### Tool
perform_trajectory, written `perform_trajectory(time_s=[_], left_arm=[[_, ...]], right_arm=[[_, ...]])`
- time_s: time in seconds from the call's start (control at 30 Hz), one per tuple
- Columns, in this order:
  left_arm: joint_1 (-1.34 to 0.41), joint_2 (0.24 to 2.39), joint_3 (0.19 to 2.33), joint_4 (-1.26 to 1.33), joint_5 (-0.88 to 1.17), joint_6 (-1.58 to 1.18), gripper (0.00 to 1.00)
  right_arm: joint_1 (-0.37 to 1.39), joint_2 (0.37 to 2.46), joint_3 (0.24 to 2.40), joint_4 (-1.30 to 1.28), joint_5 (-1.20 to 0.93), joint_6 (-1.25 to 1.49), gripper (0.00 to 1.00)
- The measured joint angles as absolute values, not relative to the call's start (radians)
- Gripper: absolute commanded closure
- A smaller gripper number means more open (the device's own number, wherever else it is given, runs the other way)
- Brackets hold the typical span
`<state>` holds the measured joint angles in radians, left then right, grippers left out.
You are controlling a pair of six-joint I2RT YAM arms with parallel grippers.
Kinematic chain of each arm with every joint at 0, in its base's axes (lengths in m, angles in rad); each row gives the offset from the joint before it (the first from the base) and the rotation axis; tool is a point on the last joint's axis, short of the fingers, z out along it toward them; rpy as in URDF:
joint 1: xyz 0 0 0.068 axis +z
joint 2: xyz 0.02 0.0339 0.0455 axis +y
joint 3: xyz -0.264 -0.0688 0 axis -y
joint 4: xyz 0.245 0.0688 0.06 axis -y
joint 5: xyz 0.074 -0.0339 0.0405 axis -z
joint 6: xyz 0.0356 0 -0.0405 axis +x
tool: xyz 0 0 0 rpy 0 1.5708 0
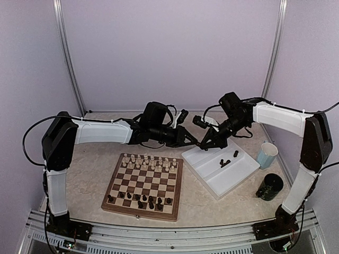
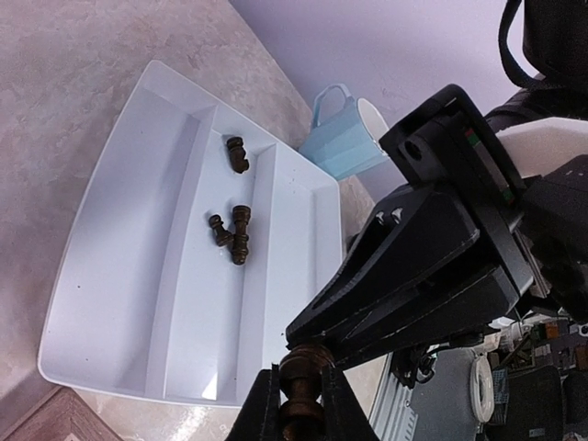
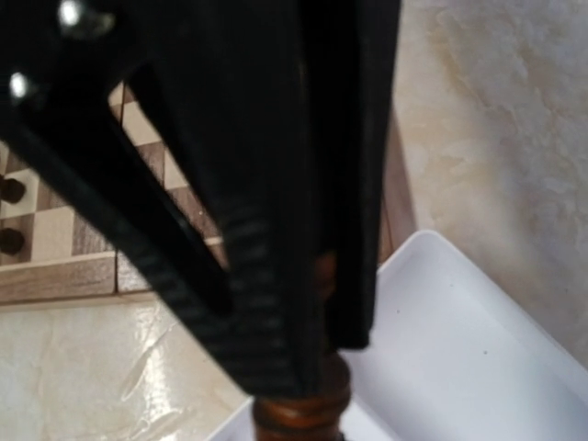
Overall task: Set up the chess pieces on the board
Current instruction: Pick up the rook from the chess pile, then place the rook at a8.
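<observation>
The left gripper moves back and down to the near corner square [image 1: 169, 208] next and releases the dark brown chess piece, since that square on the board's tray side stands empty.
A dark brown chess piece [image 2: 308, 360] hangs over the far-left corner of the white tray [image 2: 138, 276], held from both ends. My left gripper [image 2: 299, 375] is shut on its stem. My right gripper [image 3: 317, 335] is shut on its other end, and the piece's ringed base [image 3: 303, 412] sticks out below the fingers. From above, the left gripper [image 1: 195, 142] and right gripper [image 1: 204, 144] meet tip to tip. The board [image 1: 139, 214] carries pale chess pieces [image 1: 148, 161] along its far rows and dark ones [image 1: 140, 200] along the near rows. Three dark pieces [image 2: 240, 234] lie in the tray.
A pale blue cup [image 1: 266, 155] stands right of the tray [image 1: 222, 182], with a black cup [image 1: 270, 186] nearer to me. The board's right rim [image 3: 55, 276] lies close to the tray's corner. Purple walls enclose the table on three sides.
</observation>
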<state>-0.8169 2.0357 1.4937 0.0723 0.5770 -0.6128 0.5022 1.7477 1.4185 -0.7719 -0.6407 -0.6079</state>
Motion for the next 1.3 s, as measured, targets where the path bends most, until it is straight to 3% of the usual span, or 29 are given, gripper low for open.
perform_trajectory(time_s=[0.2,0.4,0.6,0.97,1.3], left_arm=[[-0.815,2.007,1.488,-0.006,0.512,-0.568,0.93],[-0.828,1.845,1.422,-0.19,0.371,-0.466,0.93],[-0.978,1.724,1.404,-0.406,0.205,-0.323,0.92],[-1.241,1.767,1.459,-0.753,-0.044,-0.198,0.93],[-1.345,1.818,1.428,-0.849,-0.118,-0.202,0.93]], right_arm=[[0.502,1.748,1.379,-0.739,-0.627,-0.613,1.0],[0.474,1.758,1.262,-0.715,-0.601,-0.623,1.0],[0.435,1.787,1.214,-0.664,-0.564,-0.612,1.0],[0.406,1.811,1.179,-0.559,-0.497,-0.604,1.0],[0.401,1.811,1.135,-0.496,-0.474,-0.6,1.0]])
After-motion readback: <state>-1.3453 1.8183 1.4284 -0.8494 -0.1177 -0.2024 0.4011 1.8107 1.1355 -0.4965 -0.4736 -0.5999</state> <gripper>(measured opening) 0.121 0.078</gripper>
